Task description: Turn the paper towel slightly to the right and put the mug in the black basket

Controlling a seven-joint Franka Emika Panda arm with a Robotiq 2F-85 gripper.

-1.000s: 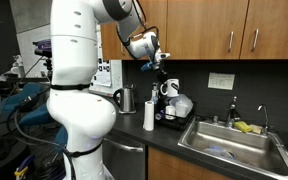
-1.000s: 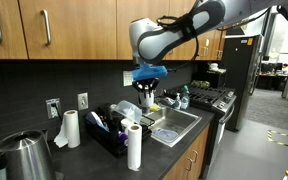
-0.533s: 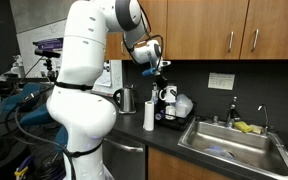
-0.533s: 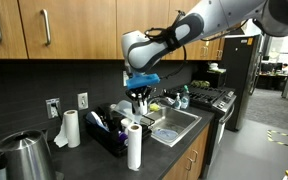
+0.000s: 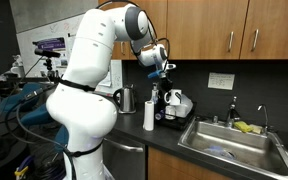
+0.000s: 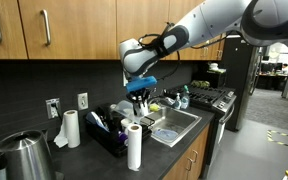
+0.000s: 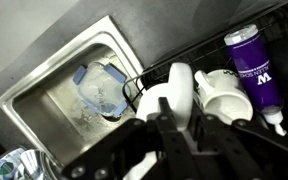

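I will lower the white mug into the black basket directly below, beside the other white mug, and release it.
My gripper is shut on the small white mug and holds it above the black basket, a wire rack beside the sink. In both exterior views the gripper hangs over the basket, with the mug between its fingers. The paper towel stands upright as a white roll at the counter's front edge, just in front of the basket.
The basket holds other white mugs and a purple bottle. The steel sink with a clear plastic tub lies beside it. A second paper roll, a steel kettle and a tall dark cylinder stand on the counter.
The gripper has kept the mug over the basket, and has come down a little. The paper towel has not moved.
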